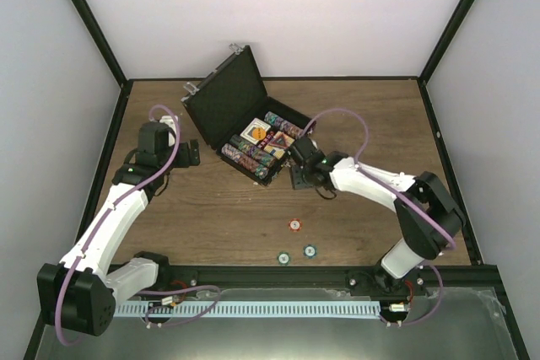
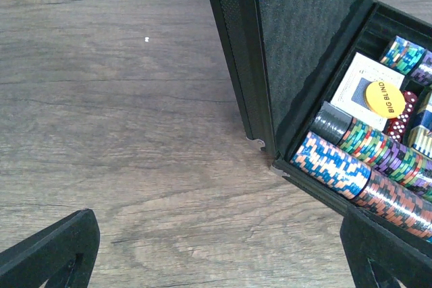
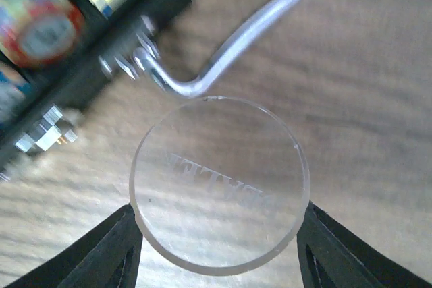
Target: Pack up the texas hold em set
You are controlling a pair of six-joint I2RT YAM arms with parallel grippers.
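My right gripper moves outward over the tray and releases DEALER there next, since the card deck, already holding the BIG BLIND button, lies outward of it.
The black briefcase stands open at the table's middle back, lid up. Its tray holds rows of multicoloured poker chips, a card deck and an orange "BIG BLIND" button. My right gripper is shut on a clear round button engraved "DEALER", gripping its edges over the wood just in front of the case's silver handle. In the top view that gripper sits at the case's front right side. My left gripper is open and empty, raised beside the case's left corner.
Three loose chips lie on the table near the front: an orange one, a green one and a blue one. White walls with black frame posts enclose the wooden table.
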